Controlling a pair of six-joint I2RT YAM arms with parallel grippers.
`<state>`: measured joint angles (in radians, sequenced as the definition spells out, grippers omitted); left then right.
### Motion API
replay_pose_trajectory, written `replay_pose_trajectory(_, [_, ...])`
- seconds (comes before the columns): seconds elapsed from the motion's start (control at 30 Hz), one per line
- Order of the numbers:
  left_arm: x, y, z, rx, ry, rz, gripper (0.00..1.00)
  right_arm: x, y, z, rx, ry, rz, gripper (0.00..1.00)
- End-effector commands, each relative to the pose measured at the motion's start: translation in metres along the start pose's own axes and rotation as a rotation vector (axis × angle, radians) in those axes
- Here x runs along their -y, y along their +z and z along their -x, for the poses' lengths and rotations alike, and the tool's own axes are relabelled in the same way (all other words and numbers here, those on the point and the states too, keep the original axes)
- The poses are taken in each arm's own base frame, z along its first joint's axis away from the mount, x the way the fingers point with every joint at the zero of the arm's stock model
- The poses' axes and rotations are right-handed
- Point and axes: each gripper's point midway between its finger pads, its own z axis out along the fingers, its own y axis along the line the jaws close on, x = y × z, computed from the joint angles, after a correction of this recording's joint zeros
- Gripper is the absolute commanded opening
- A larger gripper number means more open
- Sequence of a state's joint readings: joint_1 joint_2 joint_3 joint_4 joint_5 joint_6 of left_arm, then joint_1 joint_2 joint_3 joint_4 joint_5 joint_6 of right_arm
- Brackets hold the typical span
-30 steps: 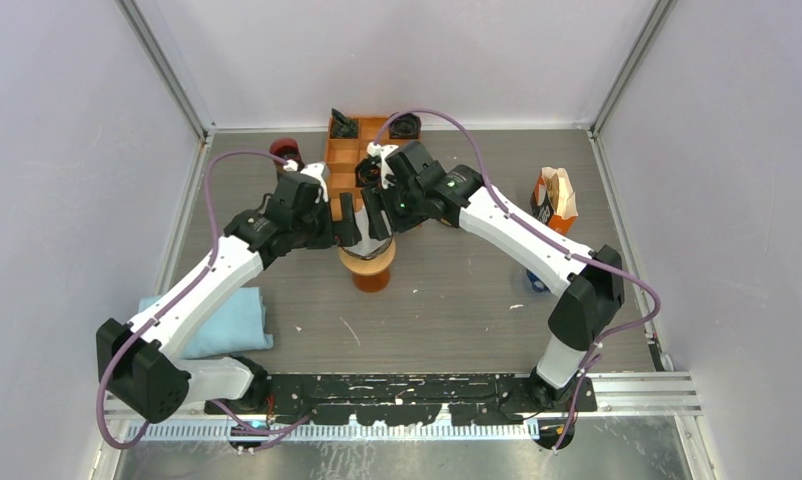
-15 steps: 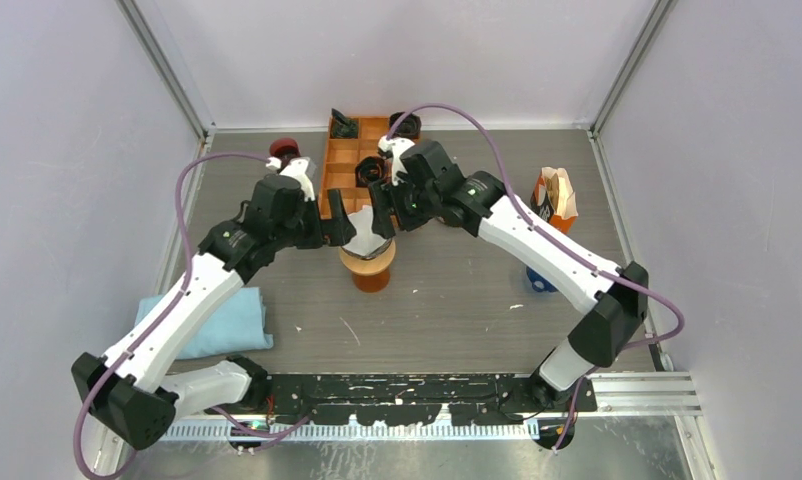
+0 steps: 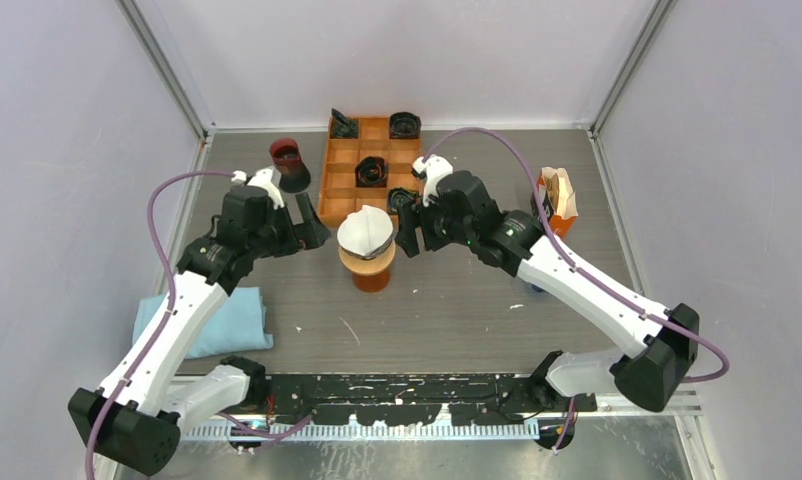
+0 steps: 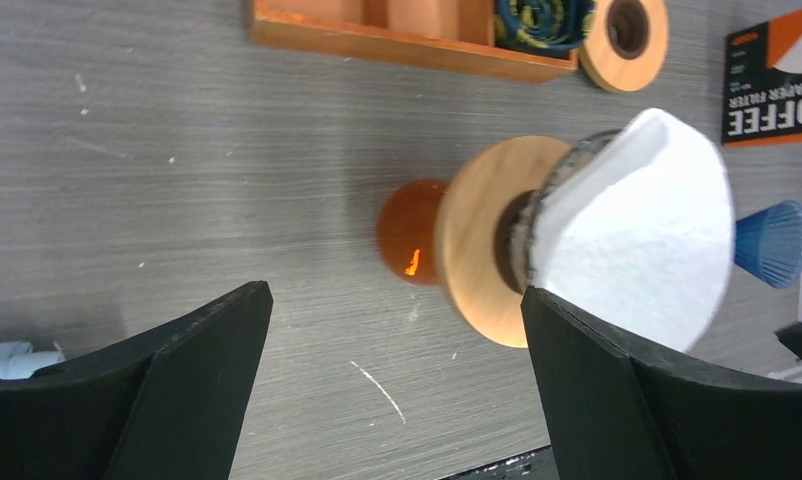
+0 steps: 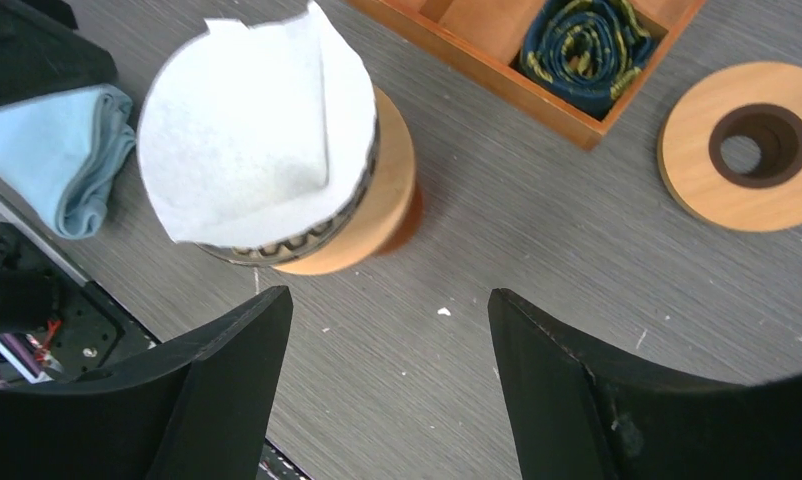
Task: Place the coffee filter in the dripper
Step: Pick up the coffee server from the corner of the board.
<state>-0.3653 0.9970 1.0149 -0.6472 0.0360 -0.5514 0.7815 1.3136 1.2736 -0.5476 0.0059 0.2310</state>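
My left gripper moves outward next and closes on the dark red cup's rim [image 3: 273, 153] opposite the tray, as the filter already sits in the dripper [image 3: 368, 262].
A white paper coffee filter [image 3: 366, 230] sits in the top of the dripper [image 3: 368, 262], which has a wooden collar over an amber glass base. The filter stands above the rim, with one flap folded over [image 5: 252, 130]. My left gripper [image 3: 312, 222] is open and empty just left of the dripper, apart from it. My right gripper [image 3: 409, 232] is open and empty just right of it. The left wrist view shows the filter [image 4: 637, 230] and collar [image 4: 482, 255] ahead of the open left gripper [image 4: 395, 298]. In the right wrist view, the right gripper [image 5: 389, 300] is over bare table.
An orange wooden compartment tray [image 3: 343, 170] with dark rolled items stands behind the dripper. A spare wooden ring [image 5: 752, 145] lies beside it. A coffee filter box [image 3: 555, 195] stands at the right, a dark red cup [image 3: 289, 160] at the back left, a blue cloth [image 3: 222, 320] at the front left.
Both grippers have let go of the filter and drawn away from the dripper, the left one leftward, the right one rightward. The filter stays in the dripper.
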Motion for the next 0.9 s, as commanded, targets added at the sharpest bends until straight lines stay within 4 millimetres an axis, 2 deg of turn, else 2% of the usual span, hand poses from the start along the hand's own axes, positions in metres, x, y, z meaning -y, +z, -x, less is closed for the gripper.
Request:
replay_pose_trajectory(0.0, [-0.006, 0.002, 0.009, 0.022, -0.058, -0.036, 0.99, 0.01, -0.009, 0.017, 0.15, -0.016, -0.029, 0.78])
replay_pose_trajectory(0.23, [-0.041, 0.022, 0.025, 0.042, -0.182, 0.013, 0.99, 0.022, -0.008, -0.005, 0.213, -0.023, -0.048, 0.79])
replay_pose_trajectory(0.4, [-0.066, 0.039, 0.055, 0.078, -0.257, 0.06, 0.99, 0.023, -0.014, -0.009, 0.288, -0.031, -0.026, 0.79])
replay_pose_trajectory(0.63, [-0.099, 0.07, 0.101, 0.107, -0.322, 0.147, 0.99, 0.038, -0.03, -0.004, 0.391, -0.06, -0.088, 0.85])
replay_pose_trajectory(0.77, [-0.109, 0.086, 0.134, 0.136, -0.343, 0.164, 1.0, 0.044, -0.037, -0.004, 0.446, -0.072, -0.111, 0.87])
replay_pose_trajectory(0.87, [-0.118, 0.104, 0.147, 0.128, -0.343, 0.19, 0.99, 0.047, -0.039, -0.007, 0.476, -0.082, -0.115, 0.89])
